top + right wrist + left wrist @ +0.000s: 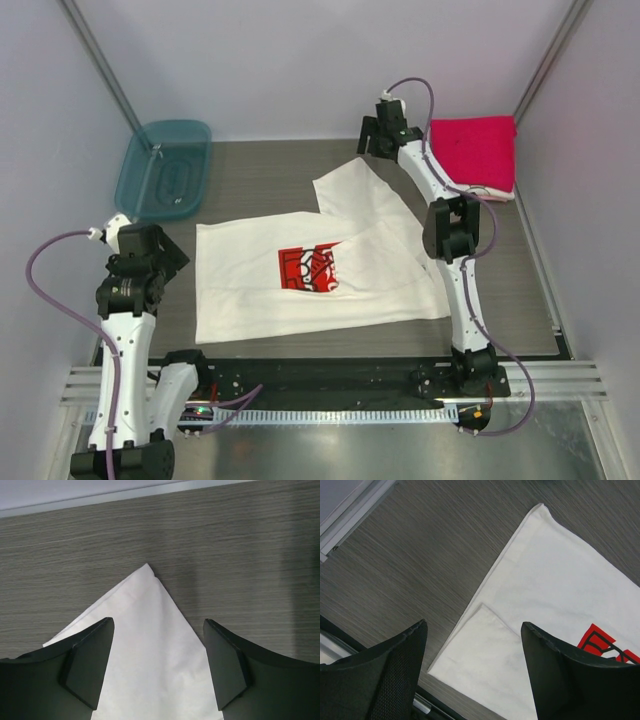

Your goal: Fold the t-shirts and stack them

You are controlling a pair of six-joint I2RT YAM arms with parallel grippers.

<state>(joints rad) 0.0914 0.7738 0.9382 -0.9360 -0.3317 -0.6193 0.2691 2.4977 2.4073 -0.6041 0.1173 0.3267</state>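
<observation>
The shirt's far point sticks out onto bare tabletop, so next I will move my right gripper down and slightly to the left in the top view, onto it.
A cream-white t-shirt with a red-and-black chest print lies spread flat mid-table. Its far part ends in a point. My right gripper hovers open over that point, with nothing between its fingers. My left gripper hangs open by the shirt's left edge, above a folded-over corner flap. Its fingers hold nothing. A folded pinkish-red t-shirt sits at the back right, on top of a pale folded one whose edge just shows.
A translucent teal plastic tub stands at the back left. Pale walls with metal posts close in the sides and back. A metal rail runs along the near table edge between the arm bases.
</observation>
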